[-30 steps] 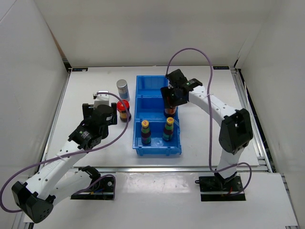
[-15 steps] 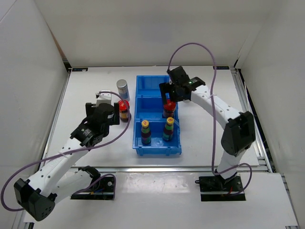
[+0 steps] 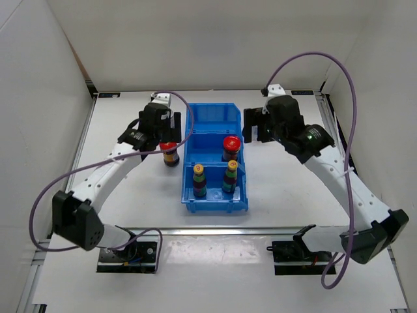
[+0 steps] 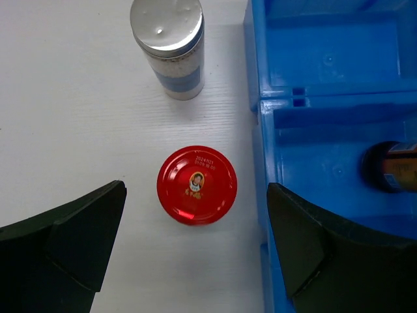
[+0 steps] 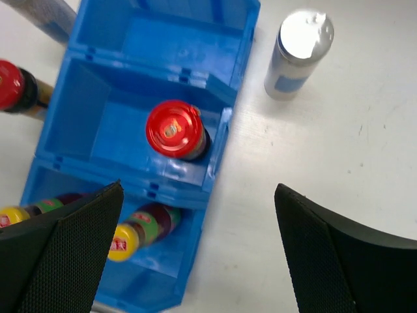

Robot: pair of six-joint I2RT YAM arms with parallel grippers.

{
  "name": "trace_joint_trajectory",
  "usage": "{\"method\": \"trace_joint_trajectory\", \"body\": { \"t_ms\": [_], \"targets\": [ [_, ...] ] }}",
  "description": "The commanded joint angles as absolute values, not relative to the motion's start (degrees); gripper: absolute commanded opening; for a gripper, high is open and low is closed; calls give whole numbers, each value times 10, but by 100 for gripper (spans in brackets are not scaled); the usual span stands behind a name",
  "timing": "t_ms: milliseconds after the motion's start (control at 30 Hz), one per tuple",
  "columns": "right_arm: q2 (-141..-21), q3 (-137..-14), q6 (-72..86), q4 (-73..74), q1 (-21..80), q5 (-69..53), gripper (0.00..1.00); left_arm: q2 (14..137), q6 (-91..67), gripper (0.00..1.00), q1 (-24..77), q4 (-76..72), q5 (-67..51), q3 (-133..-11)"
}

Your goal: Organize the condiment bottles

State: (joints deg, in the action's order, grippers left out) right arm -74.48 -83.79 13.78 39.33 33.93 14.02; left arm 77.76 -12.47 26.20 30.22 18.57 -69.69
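I need to lower my left gripper around the jar's red lid [image 3: 168, 147] [image 4: 197, 185] next, because the jar stands below it and already shows between the two open fingers.
A red-lidded jar [image 3: 230, 145] stands in the middle compartment of the blue bin [image 3: 212, 119], also seen from the right wrist [image 5: 172, 129]. Two yellow-capped bottles [image 3: 199, 179] [image 3: 230, 175] stand in the near compartment. A second red-lidded jar [image 4: 197, 184] stands on the table left of the bin, with a silver-capped bottle [image 4: 168, 45] beyond it. My left gripper [image 4: 195, 261] hangs open above that jar, not touching it. Another silver-capped bottle [image 5: 298, 52] stands right of the bin. My right gripper [image 5: 199, 248] is open and empty, raised over the bin's right edge.
The bin's far compartment [image 5: 163, 39] holds nothing. White walls close in the table on the left, back and right. In the top view the left arm [image 3: 104, 176] arcs over the left side and the right arm [image 3: 339, 176] spans the right side.
My right gripper opened, left the red-lidded jar in the middle compartment, and drew back up to the right. My left arm swung toward the far side, above the table's red-lidded jar.
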Motion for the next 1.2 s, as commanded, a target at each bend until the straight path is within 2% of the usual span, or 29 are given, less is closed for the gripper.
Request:
{"method": "trace_joint_trajectory", "body": {
  "t_ms": [0, 200, 900, 967, 1167],
  "targets": [
    [-717, -796, 145, 394, 341, 144, 100, 808, -120, 100, 236, 303, 120, -731],
    [-660, -751, 140, 400, 341, 151, 100, 849, -136, 100, 208, 303, 93, -731],
    [-644, -734, 129, 417, 341, 134, 100, 932, -152, 100, 196, 270, 50, -702],
    [-644, -734, 129, 422, 341, 134, 100, 939, -152, 96, 196, 270, 50, -696],
    [-644, -734, 129, 427, 341, 134, 100, 934, -152, 70, 191, 270, 36, -686]
  ]
}}
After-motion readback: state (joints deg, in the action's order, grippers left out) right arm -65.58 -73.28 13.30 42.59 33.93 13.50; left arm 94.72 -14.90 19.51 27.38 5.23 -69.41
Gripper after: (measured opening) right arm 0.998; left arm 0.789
